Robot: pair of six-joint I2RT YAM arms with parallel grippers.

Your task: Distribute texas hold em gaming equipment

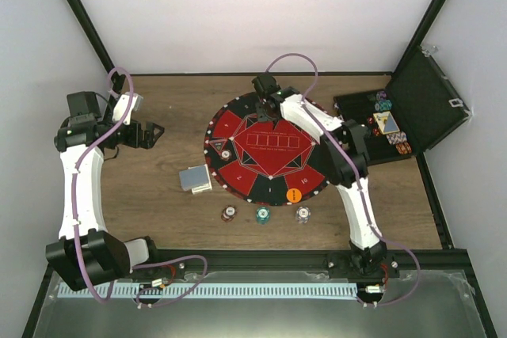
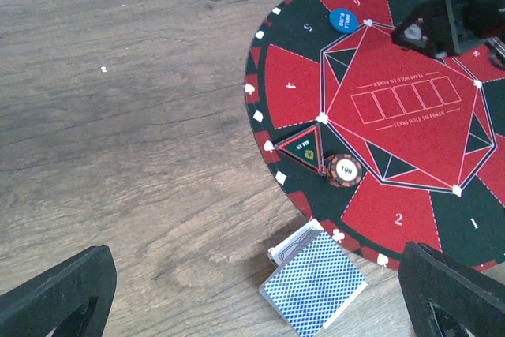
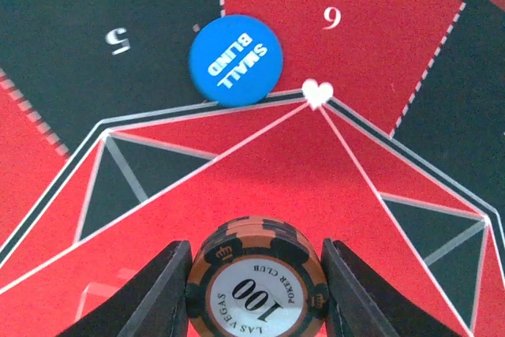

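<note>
My right gripper lowers outward onto the red patch by the white heart [image 3: 274, 146], near the blue small-blind chip, and releases the stack next, because the patch lies bare.
My right gripper [image 3: 256, 270] is shut on a small stack of orange-and-black "100" poker chips [image 3: 256, 297], low over the far left part of the round red-and-black poker mat [image 1: 238, 176]; in the top view the right gripper [image 1: 267, 112] is near the mat's far edge. A blue "small blind" chip [image 3: 235, 60] lies just ahead. My left gripper [image 2: 256, 262] is open and empty above the wood, left of the mat [image 2: 292, 84]. The blue-backed card deck [image 2: 314, 282] lies to its right, by the mat's edge. Another "100" chip [image 2: 345, 170] sits on the mat.
Three chip stacks, red [image 1: 229, 214], teal [image 1: 262, 214] and white [image 1: 302, 214], stand on the wood in front of the mat. An orange chip [image 1: 292, 195] lies on the mat's near edge. The open black case [image 1: 432, 100] with more chips and cards is at the far right.
</note>
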